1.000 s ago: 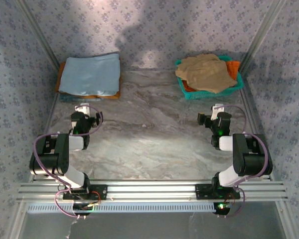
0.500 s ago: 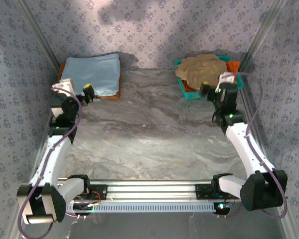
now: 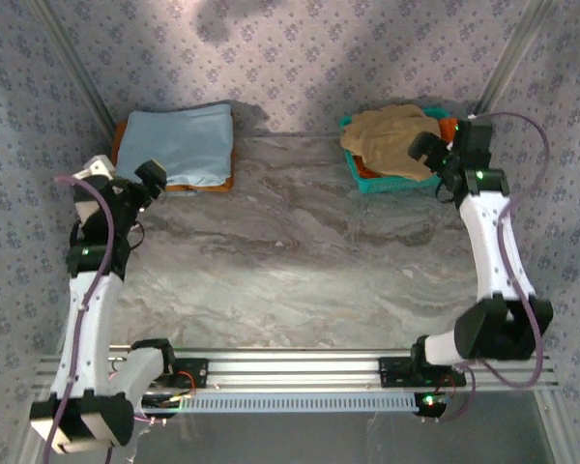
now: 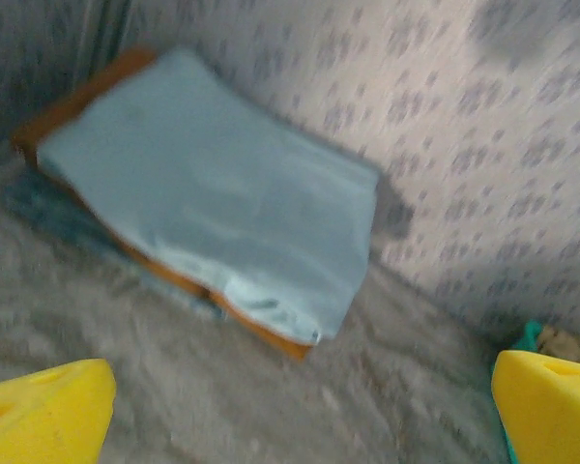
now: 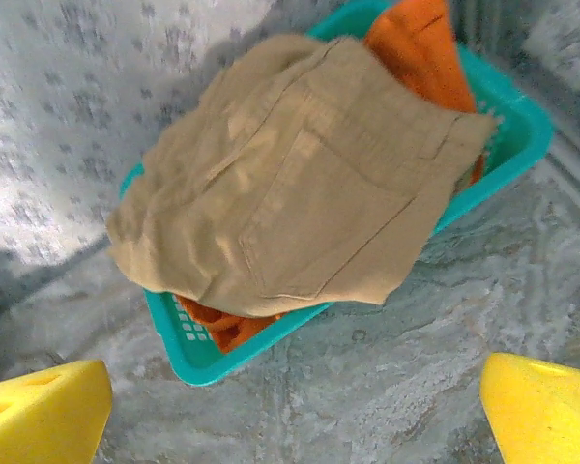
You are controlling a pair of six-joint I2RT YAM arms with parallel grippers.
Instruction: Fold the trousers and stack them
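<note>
I will bring my right gripper over and down onto their middle (image 3: 385, 145) (image 5: 227, 208), next to the back pocket, and then I will close it there.
The tan trousers (image 3: 389, 137) lie crumpled on top of a teal basket (image 3: 367, 178) at the back right, draped over its rim; the right wrist view shows the trousers (image 5: 300, 184) with a back pocket facing up. My right gripper (image 3: 423, 147) hovers at the basket's right side, well above the cloth, open with nothing between its yellow fingers (image 5: 43, 411). My left gripper (image 3: 147, 179) is raised at the back left next to the folded stack, open and holding nothing, its yellow fingers (image 4: 551, 401) wide apart.
A light blue folded cloth (image 3: 179, 143) lies on orange and darker folded garments at the back left. An orange garment (image 5: 416, 48) lies under the trousers in the basket (image 5: 188, 353). Patterned walls close in at the back and both sides. The marbled table (image 3: 300, 261) spreads between the arms.
Both arms have reached from their tucked poses upward. The right gripper rose near the basket with the trousers, the left near the blue stack.
</note>
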